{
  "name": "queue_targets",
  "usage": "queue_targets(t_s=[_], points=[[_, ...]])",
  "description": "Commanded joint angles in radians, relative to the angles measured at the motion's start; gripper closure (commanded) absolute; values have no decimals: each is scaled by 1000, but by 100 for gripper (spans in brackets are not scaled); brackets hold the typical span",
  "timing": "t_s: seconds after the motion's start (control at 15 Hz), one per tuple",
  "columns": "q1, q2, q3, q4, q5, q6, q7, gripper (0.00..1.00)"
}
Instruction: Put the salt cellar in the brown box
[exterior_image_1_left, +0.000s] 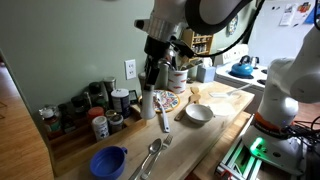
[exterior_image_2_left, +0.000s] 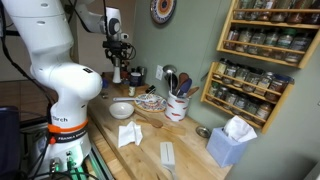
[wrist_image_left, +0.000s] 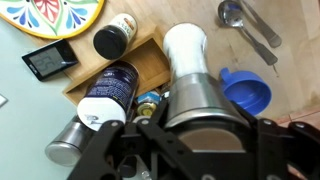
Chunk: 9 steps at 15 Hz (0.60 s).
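I will carry the cellar (exterior_image_1_left: 146, 104) over the brown box's jar-free gap next, then lower my gripper and release, because that gap is below and to the gripper's left in the wrist view.
My gripper (wrist_image_left: 192, 140) is shut on the salt cellar (wrist_image_left: 187, 55), a tall white cylinder with a grey top end, held by that grey end with the white end pointing down. In both exterior views the gripper (exterior_image_1_left: 151, 78) (exterior_image_2_left: 117, 60) holds the salt cellar (exterior_image_1_left: 146, 104) (exterior_image_2_left: 117, 75) upright above the wooden counter. The brown box (wrist_image_left: 148, 48), an open wooden tray with several spice jars in it, lies just beside and below the cellar. In an exterior view the box (exterior_image_1_left: 72, 128) stands against the wall.
A blue cup (wrist_image_left: 248, 90) (exterior_image_1_left: 108, 160), a metal spoon and a metal fork (wrist_image_left: 245, 25) (exterior_image_1_left: 152, 153) lie beside the cellar. A colourful plate (wrist_image_left: 55, 12), a black device (wrist_image_left: 50, 62), a white bowl (exterior_image_1_left: 198, 113) (exterior_image_2_left: 122, 109), a utensil crock (exterior_image_2_left: 178, 104), a tissue box (exterior_image_2_left: 232, 142) and a wall spice rack (exterior_image_2_left: 262, 60) surround the spot.
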Motion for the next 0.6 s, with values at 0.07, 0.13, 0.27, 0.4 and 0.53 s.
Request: queue_targets(t_s=[0.07, 0.13, 0.27, 0.4, 0.53], points=[[-19, -44, -3, -47, -47, 65, 92, 65], [-33, -37, 6, -42, -76, 64, 121, 65], [-41, -16, 8, -30, -101, 79, 149, 65], [-52, 7, 16, -17, -130, 94, 186, 65], [-58, 36, 20, -4, -150, 114, 208, 65]])
